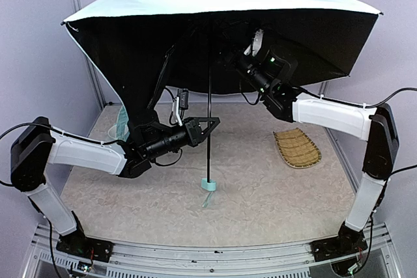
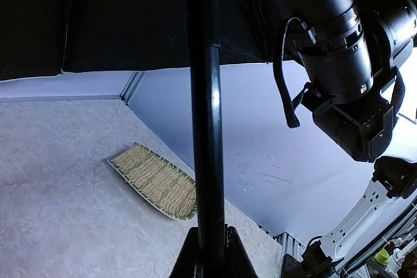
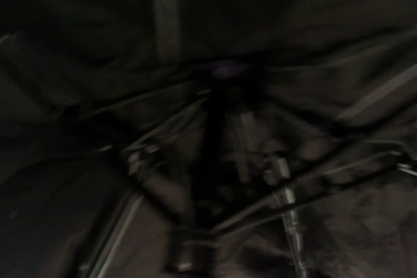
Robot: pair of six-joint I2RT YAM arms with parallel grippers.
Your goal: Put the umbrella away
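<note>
The umbrella (image 1: 215, 4) is still open, so my right gripper should next move in toward its upper stem beneath the canopy and close where the lower ribs meet (image 1: 210, 51).
The umbrella (image 1: 215, 4) is open, pale mint on top and black underneath, its canopy spread over the back of the table. Its thin black shaft (image 1: 209, 96) stands nearly upright, with the pale green handle (image 1: 208, 185) resting on the table. My left gripper (image 1: 212, 122) is shut on the shaft about halfway up; the left wrist view shows the shaft (image 2: 206, 128) clamped between my fingers (image 2: 189, 255). My right gripper (image 1: 229, 58) reaches up under the canopy near the hub. The right wrist view shows only dark ribs and the shaft (image 3: 212, 135), so its jaws cannot be made out.
A woven straw tray (image 1: 297, 148) lies on the table at the right, also in the left wrist view (image 2: 156, 177). Something light blue (image 1: 120, 125) shows behind my left arm at the back left. Frame posts and lilac walls enclose the table.
</note>
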